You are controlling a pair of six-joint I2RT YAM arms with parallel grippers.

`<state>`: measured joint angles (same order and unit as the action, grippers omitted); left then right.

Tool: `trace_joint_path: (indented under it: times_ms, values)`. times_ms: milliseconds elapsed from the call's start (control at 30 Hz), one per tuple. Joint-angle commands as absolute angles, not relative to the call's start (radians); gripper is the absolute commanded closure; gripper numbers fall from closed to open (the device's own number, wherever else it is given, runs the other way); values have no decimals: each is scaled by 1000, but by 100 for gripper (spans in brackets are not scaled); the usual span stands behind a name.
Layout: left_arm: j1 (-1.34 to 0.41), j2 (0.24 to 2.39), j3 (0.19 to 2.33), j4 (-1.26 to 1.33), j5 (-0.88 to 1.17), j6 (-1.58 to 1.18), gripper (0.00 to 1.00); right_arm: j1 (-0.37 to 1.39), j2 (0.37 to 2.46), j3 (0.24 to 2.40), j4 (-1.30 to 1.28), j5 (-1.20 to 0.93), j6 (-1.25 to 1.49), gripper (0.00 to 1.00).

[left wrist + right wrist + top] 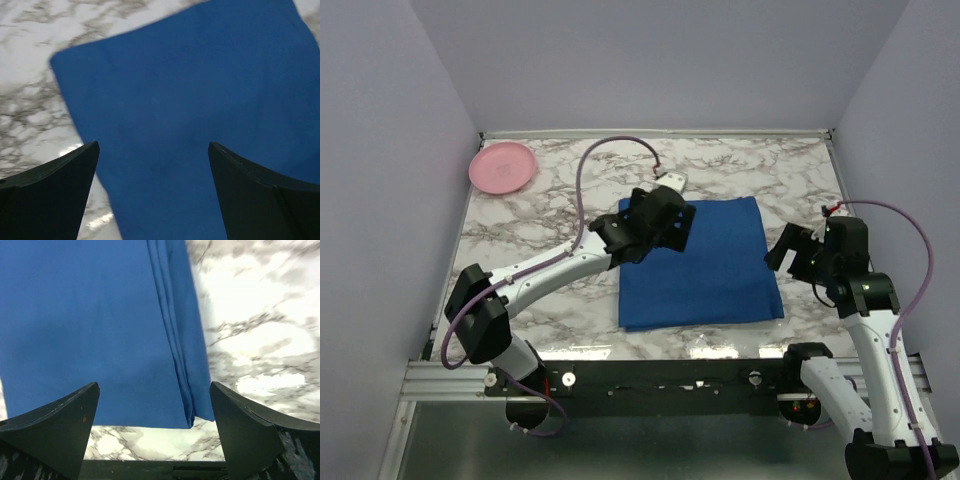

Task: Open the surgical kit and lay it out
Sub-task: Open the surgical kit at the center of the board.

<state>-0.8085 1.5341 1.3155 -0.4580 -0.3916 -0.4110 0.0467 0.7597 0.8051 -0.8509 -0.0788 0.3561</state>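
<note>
My left gripper crosses to its right in the top view next, back and down to the wrap's layered near corner, onto its exposed folds.
The royal-blue cloth wrap lies folded flat as a rectangle in the middle of the marble table. My left gripper hovers open over its far left corner; in the left wrist view the cloth fills the space between the spread fingers. My right gripper is open and empty by the cloth's right edge; in the right wrist view the folded layers of that edge and one corner show. The steel tray, forceps, tweezers and packets are out of sight.
A pink plate sits at the far left corner of the table. Pale walls close in the table on three sides. A black rail runs along the near edge between the arm bases.
</note>
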Motion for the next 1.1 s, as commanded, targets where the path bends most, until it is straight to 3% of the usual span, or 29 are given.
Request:
trace_joint_path:
  times_ms: [0, 367, 867, 1067]
  values:
    - [-1047, 1574, 1344, -460, -486, -468, 1, 52, 672, 978, -931, 97, 397, 0]
    - [-1327, 1939, 1664, -443, -517, -411, 1, 51, 520, 1203, -951, 124, 439, 0]
    - [-1413, 2327, 2011, -517, -520, -373, 1, 51, 497, 1207, -1020, 81, 411, 0]
    - [-1419, 2421, 2109, -618, -545, -370, 7, 52, 499, 1198, -1012, 75, 396, 0]
